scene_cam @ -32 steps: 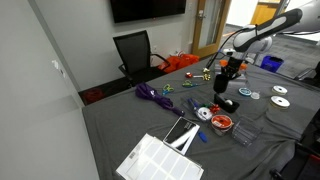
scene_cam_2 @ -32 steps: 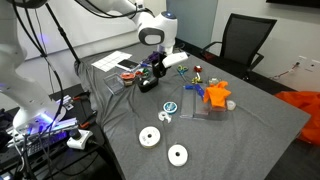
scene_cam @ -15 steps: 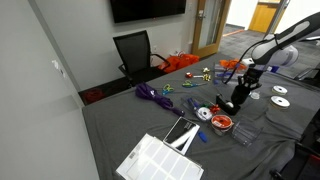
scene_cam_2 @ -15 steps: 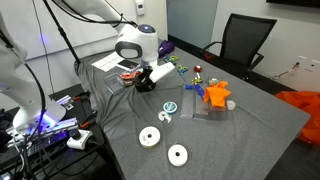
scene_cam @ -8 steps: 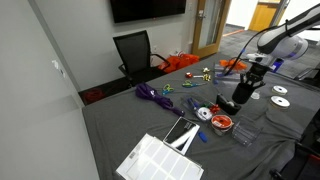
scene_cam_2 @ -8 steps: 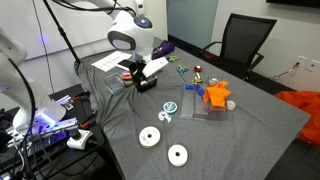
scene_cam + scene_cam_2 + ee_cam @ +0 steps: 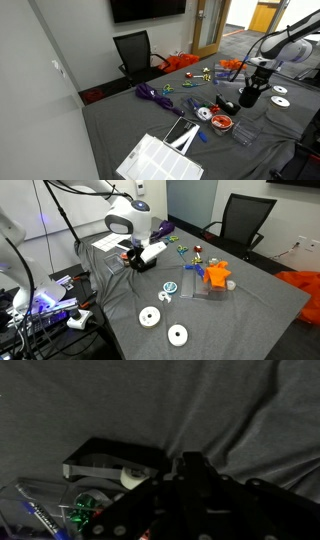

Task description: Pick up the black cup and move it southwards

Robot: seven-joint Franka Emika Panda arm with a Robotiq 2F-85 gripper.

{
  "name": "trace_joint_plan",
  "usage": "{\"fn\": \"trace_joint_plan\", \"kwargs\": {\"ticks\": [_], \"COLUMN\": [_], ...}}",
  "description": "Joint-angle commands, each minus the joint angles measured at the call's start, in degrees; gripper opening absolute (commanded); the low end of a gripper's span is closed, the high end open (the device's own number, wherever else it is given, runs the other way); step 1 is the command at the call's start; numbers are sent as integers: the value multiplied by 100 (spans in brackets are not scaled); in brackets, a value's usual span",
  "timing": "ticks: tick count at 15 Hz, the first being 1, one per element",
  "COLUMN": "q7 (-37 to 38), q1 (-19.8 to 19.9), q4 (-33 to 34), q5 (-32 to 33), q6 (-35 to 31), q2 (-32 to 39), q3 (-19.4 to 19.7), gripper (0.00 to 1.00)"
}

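My gripper should move away from the flat roll and down, and let go of the black cup on bare cloth (image 7: 258,118), because that open patch is below my gripper.
My gripper (image 7: 250,97) hangs low over the grey cloth-covered table (image 7: 120,125), at its right side in this exterior view. It is shut on the black cup (image 7: 248,100), a small dark cylinder between the fingers, just above the cloth. In an exterior view the gripper (image 7: 134,260) and cup (image 7: 132,264) are at the table's left part. In the wrist view the gripper (image 7: 190,485) fills the lower middle as a dark mass, and the cup cannot be told apart from it.
The flat black-and-white roll (image 7: 226,103) lies just beside the gripper and shows in the wrist view (image 7: 112,466). A red spool (image 7: 222,123), two discs (image 7: 150,317), an orange object (image 7: 215,273), a folded purple umbrella (image 7: 150,94) and a white sheet (image 7: 160,158) lie on the table.
The gripper with the cup has moved away from the roll toward the table's edge, staying at about the same height. The roll and the other things have stayed put.
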State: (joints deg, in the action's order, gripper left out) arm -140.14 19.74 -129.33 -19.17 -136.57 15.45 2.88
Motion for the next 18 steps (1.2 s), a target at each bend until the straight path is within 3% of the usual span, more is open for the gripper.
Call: {"fn": "trace_joint_plan", "kwargs": {"ticks": [1,7,17,18], "q7": [-138,-127,-344,-430], "q1": [-79,-38,85,130], "q4": [-367,-647,-626,-642], "q5": [579,1445,1093,1021], "q6": [-398,-885,-1423,-1501], "q2": [-145,-35,716,717], "q3": [302,591,-39,-114], "gripper": [5,5,5,43]}}
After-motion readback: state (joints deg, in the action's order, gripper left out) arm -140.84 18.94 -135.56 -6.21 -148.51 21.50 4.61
